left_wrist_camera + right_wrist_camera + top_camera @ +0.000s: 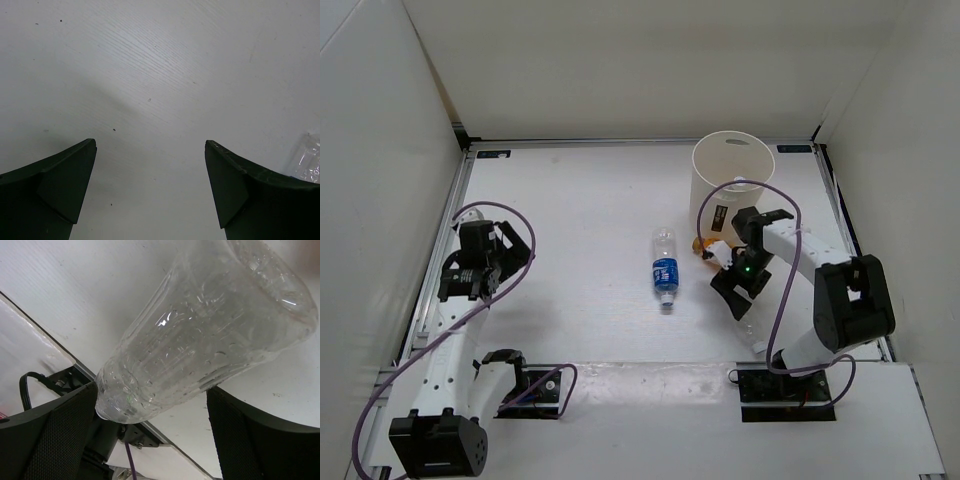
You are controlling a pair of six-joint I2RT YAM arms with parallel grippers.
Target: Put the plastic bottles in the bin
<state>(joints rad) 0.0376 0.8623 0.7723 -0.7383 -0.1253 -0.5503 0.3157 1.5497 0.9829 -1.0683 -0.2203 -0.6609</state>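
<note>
My right gripper eases slightly back onto the second clear bottle's near end (pixel 755 338) (pixel 127 402) next and closes its fingers. That end lies back of its open fingers.
The white bin (pixel 733 182) stands at the back right. A clear bottle with a blue label (pixel 665 268) lies mid-table. My right gripper (pixel 735 293) is in front of the bin, pointing at the near edge. It is open, its jaws (pixel 152 387) on either side of a clear plastic bottle (pixel 210 320), whose base lies by the left finger. That bottle shows faintly in the top view (pixel 752 335). An orange-tipped object (pixel 703 243) lies by the bin, partly hidden by the arm. My left gripper (pixel 498 262) is open and empty (pixel 150 142) at the left.
White walls enclose the table on three sides. The right arm's base mount (pixel 125 432) and purple cable (pixel 131 462) lie just in front of the clear bottle. A clear bottle edge (pixel 307 160) shows at the right border of the left wrist view.
</note>
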